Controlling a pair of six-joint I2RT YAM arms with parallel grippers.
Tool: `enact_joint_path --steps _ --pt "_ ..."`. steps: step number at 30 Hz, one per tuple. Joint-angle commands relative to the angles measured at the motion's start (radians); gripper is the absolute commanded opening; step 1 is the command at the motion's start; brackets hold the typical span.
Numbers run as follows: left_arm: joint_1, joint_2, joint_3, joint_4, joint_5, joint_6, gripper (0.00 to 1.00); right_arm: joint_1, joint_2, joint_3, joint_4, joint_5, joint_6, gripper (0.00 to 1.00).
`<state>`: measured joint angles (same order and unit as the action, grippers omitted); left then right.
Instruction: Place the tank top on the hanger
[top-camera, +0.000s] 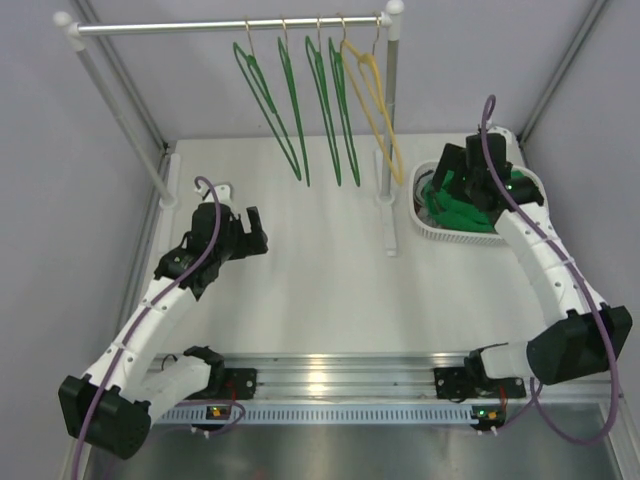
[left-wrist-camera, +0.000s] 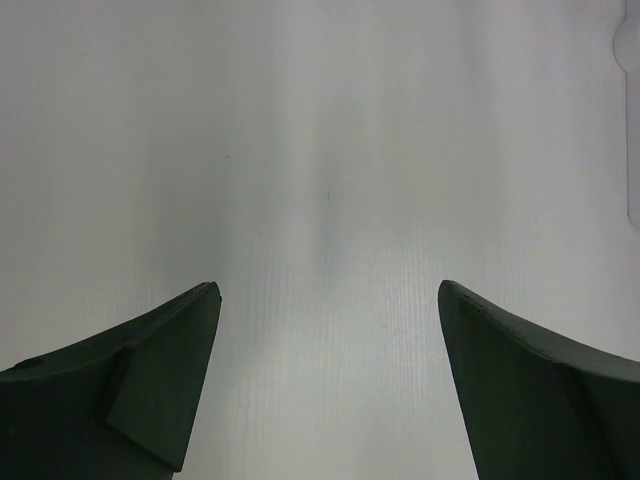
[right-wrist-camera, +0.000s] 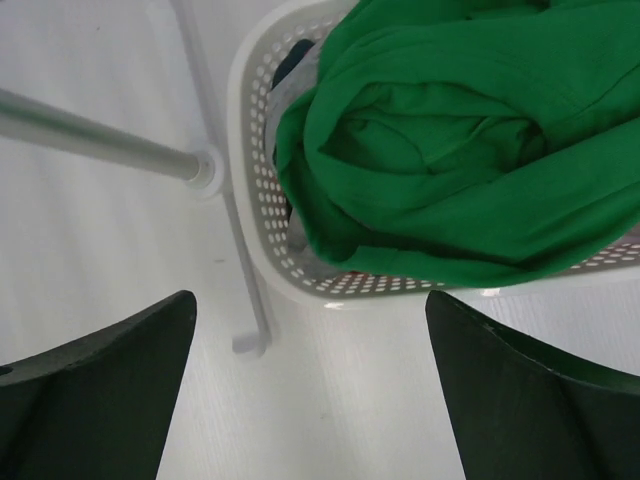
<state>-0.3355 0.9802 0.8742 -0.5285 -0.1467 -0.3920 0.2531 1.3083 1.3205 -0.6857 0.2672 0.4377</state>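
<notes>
I will move my right gripper down into the basket next, onto the tank top's curled fold (top-camera: 441, 201) (right-wrist-camera: 326, 160) by the rack's post, since it lies uppermost at that end of the basket.
The bright green tank top (top-camera: 462, 212) lies crumpled in a white perforated basket (top-camera: 430, 228) at the right. It fills the upper right of the right wrist view (right-wrist-camera: 440, 170). My right gripper (top-camera: 470, 172) is open and empty above the basket; its fingers (right-wrist-camera: 110, 380) frame the basket's near rim (right-wrist-camera: 262, 200). Several green hangers (top-camera: 290, 110) hang on the rail at the back. My left gripper (top-camera: 252, 232) is open and empty over the bare table at the left; its fingers (left-wrist-camera: 150, 370) show only white surface between them.
A yellow hanger (top-camera: 372, 95) hangs rightmost on the rail (top-camera: 230, 28). The rack's right post (top-camera: 390, 120) and its foot (right-wrist-camera: 205, 170) stand just left of the basket. Grey fabric (right-wrist-camera: 285, 110) shows under the tank top. White walls close both sides.
</notes>
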Motion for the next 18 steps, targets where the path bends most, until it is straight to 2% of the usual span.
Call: enact_joint_path --steps 1,4,10,15,18 --pt "0.004 -0.017 0.008 0.009 0.009 0.001 0.95 -0.077 0.055 0.091 -0.026 0.006 -0.024 0.97" --pt "0.004 -0.015 0.008 0.009 0.018 0.001 0.95 -0.121 0.118 0.092 0.023 -0.049 -0.016 0.94" --pt "0.004 -0.021 0.006 0.008 0.027 -0.001 0.95 -0.123 0.301 0.146 0.086 -0.106 -0.05 0.81" --pt "0.004 -0.023 0.006 0.005 0.027 0.001 0.95 -0.121 0.417 0.195 0.117 -0.091 -0.06 0.76" --pt "0.004 -0.02 0.006 0.004 0.027 0.001 0.95 -0.121 0.473 0.221 0.114 -0.072 -0.068 0.7"
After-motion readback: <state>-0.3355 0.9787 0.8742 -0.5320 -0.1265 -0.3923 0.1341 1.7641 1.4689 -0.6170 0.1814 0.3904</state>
